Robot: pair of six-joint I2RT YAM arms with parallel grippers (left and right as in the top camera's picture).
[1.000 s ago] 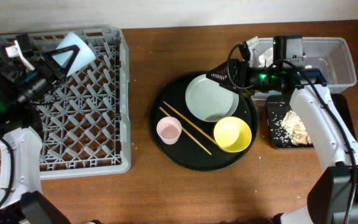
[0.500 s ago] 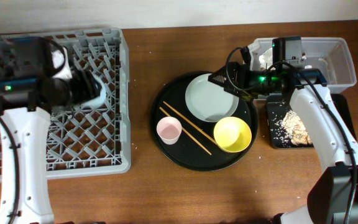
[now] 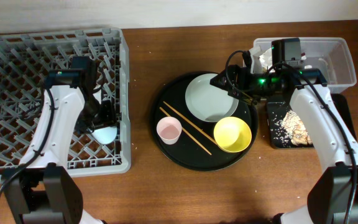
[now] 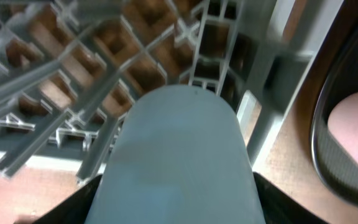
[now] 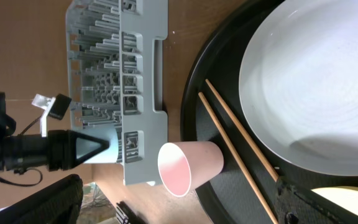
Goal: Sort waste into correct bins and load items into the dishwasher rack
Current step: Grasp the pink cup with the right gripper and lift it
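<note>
The cup should next go down the short way in my left gripper onto the pegs of the rack's near corner by the tray [image 3: 107,148] just below, and my left gripper should release the cup.
My left gripper [image 3: 102,122] is shut on the pale blue cup [image 3: 105,133], held low over the right front part of the grey dishwasher rack [image 3: 17,93]. In the left wrist view the cup [image 4: 179,155] fills the space between my fingers. My right gripper [image 3: 224,81] stands open above the far edge of the round plate [image 3: 211,98], with nothing between its fingers. On the round black serving tray [image 3: 166,152] also lie a pink cup [image 3: 169,130], two chopsticks [image 3: 188,127] and a yellow bowl [image 3: 232,134]. The right wrist view shows the plate [image 5: 316,87], the pink cup [image 5: 188,165] and the chopsticks [image 5: 235,140].
A clear tub [image 3: 334,59] with white paper [image 3: 265,59] stands at the back right. In front of it a shallow black tray [image 3: 277,142] holds beige food scraps [image 3: 294,127]. The rack's pegs [image 4: 73,74] stand close under the blue cup.
My left arm has swung from the rack's back left to its right front part, carrying the blue cup down low. The right arm has hardly moved.
</note>
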